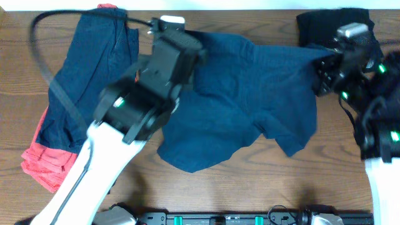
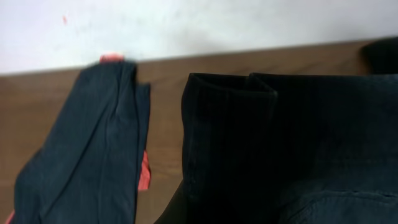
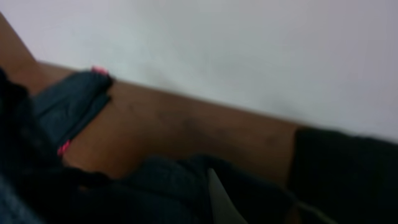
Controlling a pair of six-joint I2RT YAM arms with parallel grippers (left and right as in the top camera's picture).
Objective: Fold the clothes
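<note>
The far edge of the shorts (image 1: 250, 94) is held up off the table. My left gripper will next lower outward toward the white wall, then let go of the corner of the shorts.
A pair of navy shorts (image 1: 250, 94) lies spread across the middle of the table, lifted along its far edge. My left gripper (image 1: 186, 51) is shut on the far left corner of the shorts. My right gripper (image 1: 322, 66) is shut on their far right corner. In the left wrist view the shorts (image 2: 280, 143) fill the lower right with a doubled edge on top, and they hide my fingers. In the right wrist view the dark cloth (image 3: 168, 186) bunches over the jaws, beside one pale finger (image 3: 217, 199).
A folded navy garment (image 1: 87, 81) lies at the left on a coral-red one (image 1: 44, 164). A black garment (image 1: 325, 25) sits at the far right corner. A black cable (image 1: 47, 69) loops over the left pile. A white wall (image 2: 199, 25) borders the table's far edge.
</note>
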